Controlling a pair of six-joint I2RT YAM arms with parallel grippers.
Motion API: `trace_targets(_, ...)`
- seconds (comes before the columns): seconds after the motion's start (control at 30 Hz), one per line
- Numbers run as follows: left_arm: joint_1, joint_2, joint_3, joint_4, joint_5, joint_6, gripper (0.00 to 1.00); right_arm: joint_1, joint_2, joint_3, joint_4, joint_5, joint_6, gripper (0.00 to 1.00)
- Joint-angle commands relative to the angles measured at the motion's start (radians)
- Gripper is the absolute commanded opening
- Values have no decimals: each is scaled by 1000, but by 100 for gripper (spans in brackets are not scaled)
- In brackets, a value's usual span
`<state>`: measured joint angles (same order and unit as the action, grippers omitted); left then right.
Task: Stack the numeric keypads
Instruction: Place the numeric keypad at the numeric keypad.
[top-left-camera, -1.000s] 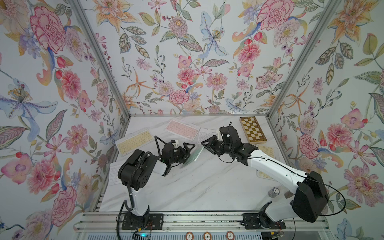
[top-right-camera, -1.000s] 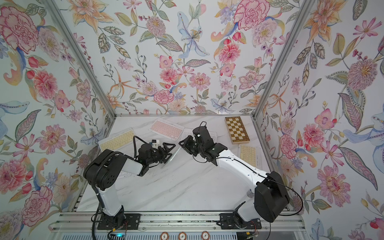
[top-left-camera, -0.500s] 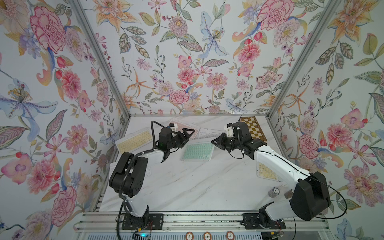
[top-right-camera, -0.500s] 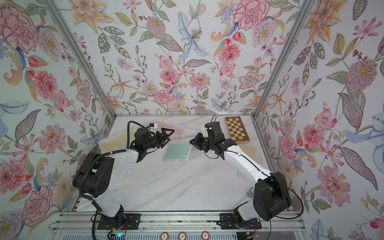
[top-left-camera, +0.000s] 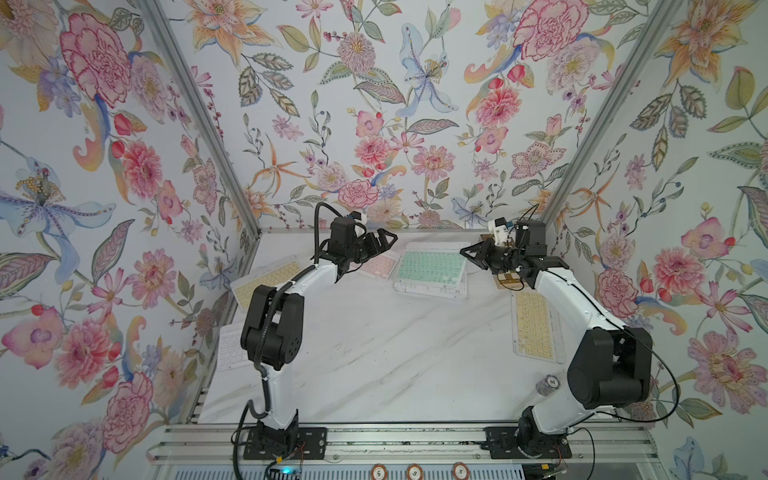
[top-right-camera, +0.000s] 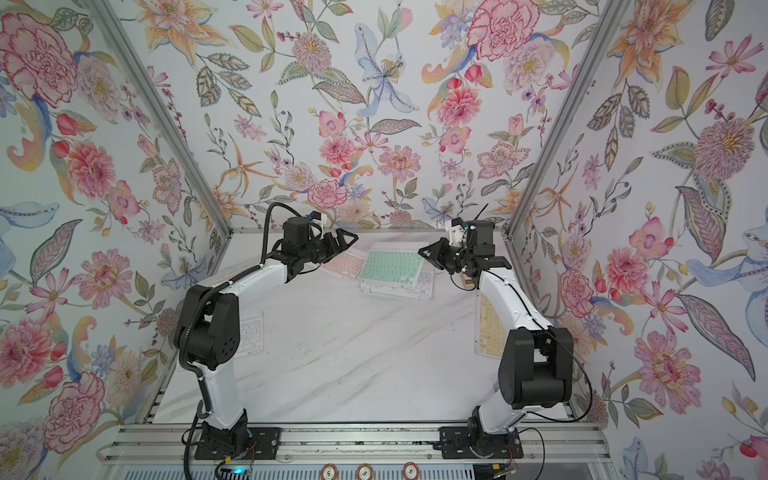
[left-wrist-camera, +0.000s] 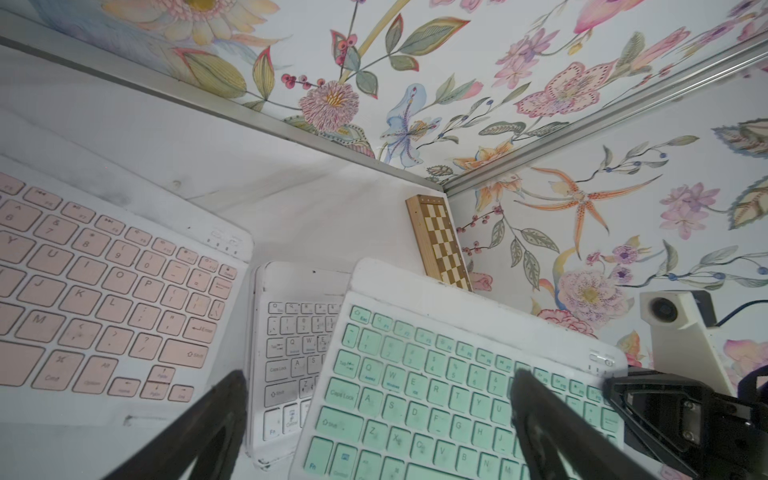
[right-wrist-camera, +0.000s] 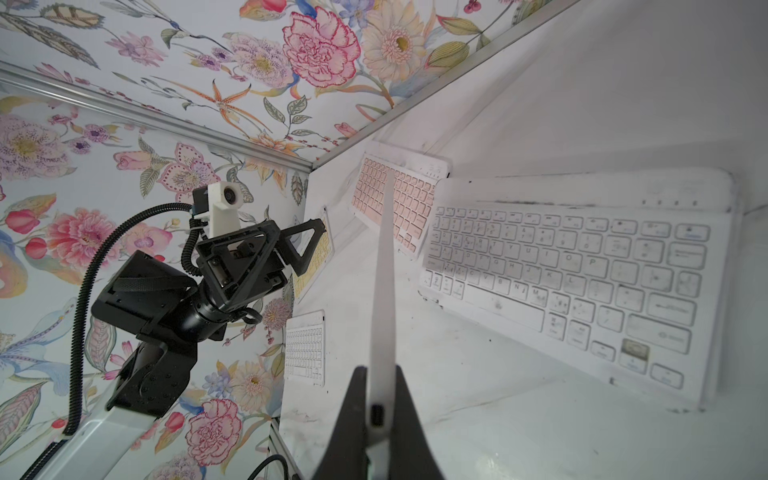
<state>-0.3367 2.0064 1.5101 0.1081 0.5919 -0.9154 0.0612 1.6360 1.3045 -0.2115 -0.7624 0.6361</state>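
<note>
I need to move my right gripper down onto the white keypad (top-right-camera: 423, 284) (right-wrist-camera: 568, 276) next and let go of the mint keypad's thin edge, because the white keys are bare under that raised edge.
My right gripper (right-wrist-camera: 379, 390) is shut on the thin edge of a mint green keypad (top-left-camera: 430, 268), which shows edge-on in the right wrist view. The mint keypad (left-wrist-camera: 436, 399) sits over a white keypad (left-wrist-camera: 291, 345) at the back of the table; whether they touch I cannot tell. A pink keypad (top-left-camera: 376, 266) lies just to its left. My left gripper (top-left-camera: 384, 243) hovers open above the pink keypad, holding nothing. In both top views the right gripper (top-right-camera: 424, 251) meets the mint keypad's (top-right-camera: 390, 266) right edge.
A yellow keypad (top-left-camera: 266, 278) and a white keypad (top-left-camera: 230, 347) lie along the left wall. Another yellow keypad (top-left-camera: 534, 324) lies by the right wall. A chessboard (left-wrist-camera: 440, 241) sits in the back right corner. A small chip stack (top-left-camera: 548, 384) stands near the right arm's base.
The mint keypad has travelled from the table's middle to the back, over the white keypad. The right gripper stayed shut on its edge, and the left gripper drew back towards the pink keypad.
</note>
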Motion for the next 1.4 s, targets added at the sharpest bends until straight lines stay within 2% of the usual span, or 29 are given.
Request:
trace_targets(0.0,-25,82,94,-74,-14,60,99,-36,43,46,62,-121,-47,2)
trace_targets(0.33,-47,260,262,-71,14,30,99,-72,188,57,143,-198,-43,4)
trace_targets(0.63,-62,348,303,-74,24,26,99,-90,283,67,188,-252,-36,6)
trace_targets(1.07,-86,385,313,-76,34,9,99,-110,367,96,187,-280,-48,12)
trace_targets(1.37,-91,370,297,-88,34,15,99,-115,415,126,160,-270,-58,22)
